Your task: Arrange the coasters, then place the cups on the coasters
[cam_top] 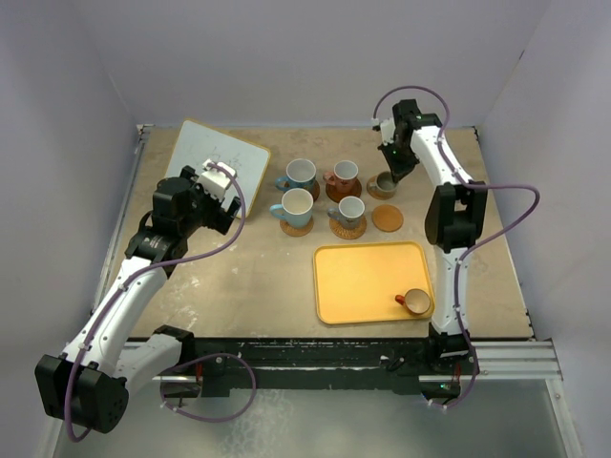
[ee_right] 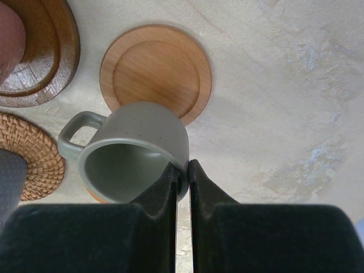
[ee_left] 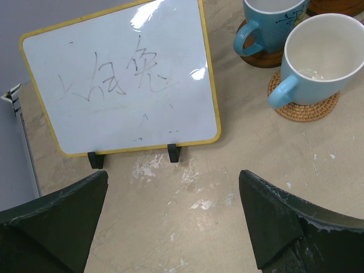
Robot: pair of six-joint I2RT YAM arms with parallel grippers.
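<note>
My right gripper is above the bare light wooden coaster (cam_top: pixel 380 192) (ee_right: pixel 156 71), so next it needs to lower the grey cup onto that coaster and let go of the cup's rim.
My right gripper (ee_right: pixel 182 168) is shut on the rim of the grey cup (ee_right: pixel 136 151), one finger inside and one outside. An orange-brown coaster edge (ee_right: pixel 94 196) shows under that cup; I cannot tell whether the cup rests on it. A bare light wooden coaster (ee_right: pixel 156 71) lies just in front of the cup. In the top view the grey cup (cam_top: pixel 385 181) stands at the right end of the cup group, with the right gripper (cam_top: pixel 389 172) on it. Two light blue cups (ee_left: pixel 321 57) (ee_left: pixel 273 23) sit on coasters. My left gripper (ee_left: pixel 173 179) hangs open over bare table.
A reddish cup (cam_top: pixel 342 176) and a blue-grey cup (cam_top: pixel 350 212) sit on coasters left of the grey one. An orange-brown cup (cam_top: pixel 416 301) stands in the near right corner of the yellow tray (cam_top: pixel 363 277). A whiteboard (ee_left: pixel 122 79) stands propped in front of my left gripper.
</note>
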